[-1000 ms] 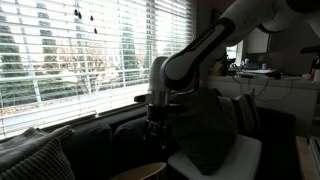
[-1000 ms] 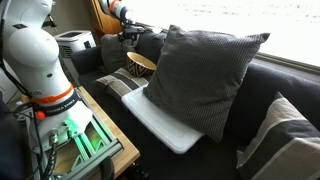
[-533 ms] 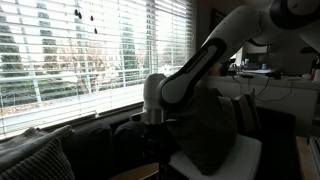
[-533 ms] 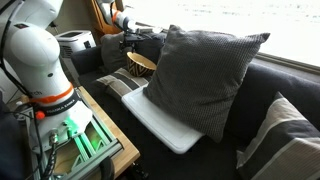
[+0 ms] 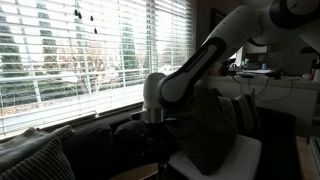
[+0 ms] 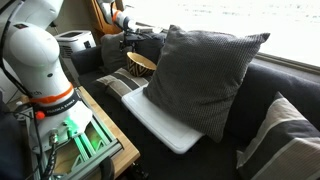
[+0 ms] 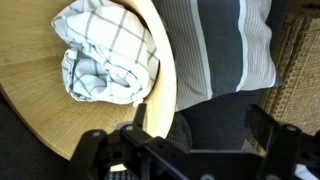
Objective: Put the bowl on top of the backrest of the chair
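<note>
My gripper needs to move down next onto the bowl's rim by the striped cushion, so its open fingers straddle that narrow edge below their gap.
The bowl is wide, light tan and wooden-looking, and holds a crumpled white checked cloth. It sits on the sofa seat next to a striped cushion, and it shows in an exterior view. My gripper is open just above the bowl's rim, with one finger over the rim and the other over the dark seat. In both exterior views the gripper points down at the bowl. The dark backrest runs under the window.
A big dark puffy cushion leans on the backrest above a white flat pad. A grey textured pillow lies at one end of the sofa. The robot base stands on a table beside the sofa. Window blinds hang behind.
Over the last second the arm has come down toward the bowl. Over the last half second nothing has visibly moved.
</note>
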{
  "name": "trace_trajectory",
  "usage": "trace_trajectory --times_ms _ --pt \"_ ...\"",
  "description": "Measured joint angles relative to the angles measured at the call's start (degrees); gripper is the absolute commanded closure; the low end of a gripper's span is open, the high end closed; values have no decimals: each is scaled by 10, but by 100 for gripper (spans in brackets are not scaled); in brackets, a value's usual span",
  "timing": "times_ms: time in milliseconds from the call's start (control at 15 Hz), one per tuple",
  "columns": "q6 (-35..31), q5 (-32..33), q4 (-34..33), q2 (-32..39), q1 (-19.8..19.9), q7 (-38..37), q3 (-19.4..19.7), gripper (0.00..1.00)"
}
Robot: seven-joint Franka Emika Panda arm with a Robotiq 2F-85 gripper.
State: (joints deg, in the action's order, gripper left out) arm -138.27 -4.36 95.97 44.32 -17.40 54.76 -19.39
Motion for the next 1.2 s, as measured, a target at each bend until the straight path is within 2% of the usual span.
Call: trace_trajectory --times_ms 400,1000,1067,1200 --pt "0 3 -15 17 5 0 -4 0" --pt "0 27 -86 106 -3 0 -8 0" --pt "1 30 -94 115 -6 0 -8 15" --pt "2 37 -110 133 -11 0 -8 32"
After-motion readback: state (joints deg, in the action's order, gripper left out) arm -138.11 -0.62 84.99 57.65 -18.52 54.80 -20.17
